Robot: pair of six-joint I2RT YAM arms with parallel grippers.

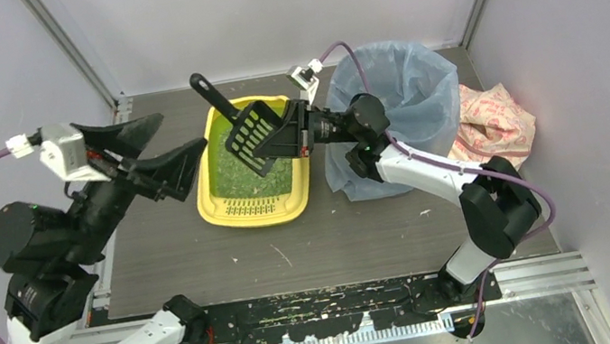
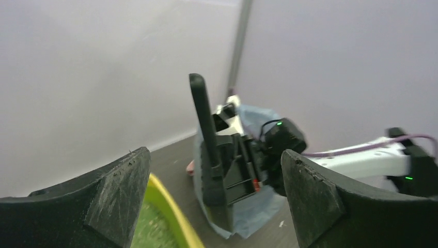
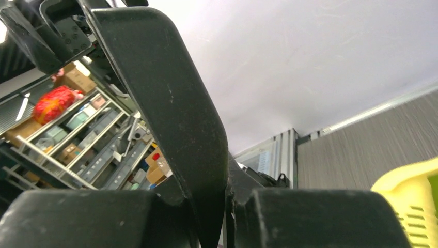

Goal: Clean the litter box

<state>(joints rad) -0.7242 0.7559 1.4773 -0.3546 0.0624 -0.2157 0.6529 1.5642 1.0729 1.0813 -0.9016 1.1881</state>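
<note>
The scoop's handle juts free from my right gripper, so my left gripper moves to the right in the top view and closes on it next.
The yellow litter box with green litter lies mid-table, its slotted grate at the near end. My right gripper is shut on the black slotted scoop and holds it tilted above the box's far half, handle pointing up and to the back left. In the right wrist view the scoop stands clamped between the jaws, with the box corner at the lower right. My left gripper is open and empty, raised beside the box's left rim. In the left wrist view it faces the scoop handle and the box rim.
A tall bin lined with a blue translucent bag stands right of the box, just behind my right wrist; it also shows in the left wrist view. A pink and white crumpled bag lies at the far right. Grey walls enclose the table.
</note>
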